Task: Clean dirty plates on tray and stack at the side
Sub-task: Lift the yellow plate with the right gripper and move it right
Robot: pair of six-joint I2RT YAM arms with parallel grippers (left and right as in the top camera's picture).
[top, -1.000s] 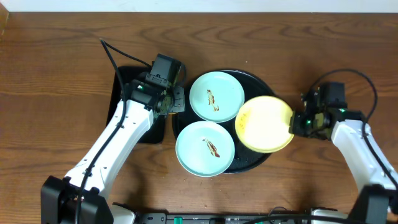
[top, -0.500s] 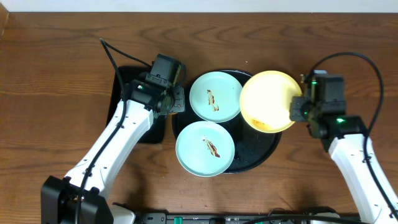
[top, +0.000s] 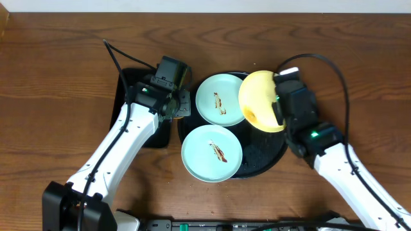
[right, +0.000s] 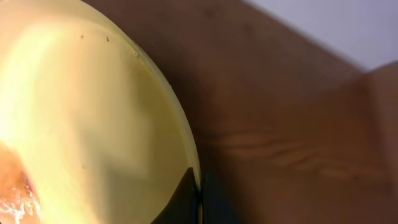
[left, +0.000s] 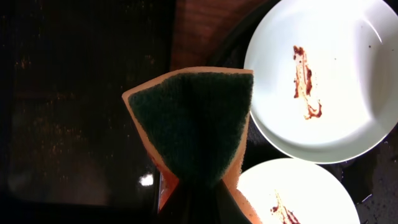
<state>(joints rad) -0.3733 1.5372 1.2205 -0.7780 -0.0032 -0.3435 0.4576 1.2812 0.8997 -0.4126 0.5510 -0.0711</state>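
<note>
Bare tabletop lies to the right in the overhead view, so my right gripper should carry the plate there, lower it flat and release its rim.
The round black tray holds two aqua plates with brown smears, one at the back and one at the front; both show in the left wrist view. My right gripper is shut on the rim of the yellow plate, held tilted above the tray's back right. A brown smear shows on it in the right wrist view. My left gripper is shut on a green and orange sponge, just left of the tray.
A rectangular black tray lies under my left arm, left of the round tray. Brown wooden table all round. A black cable runs from the left arm across the table.
My right arm has swung left and lifted the yellow plate, tilting it only partway over the tray. The left arm and the aqua plates have not moved.
</note>
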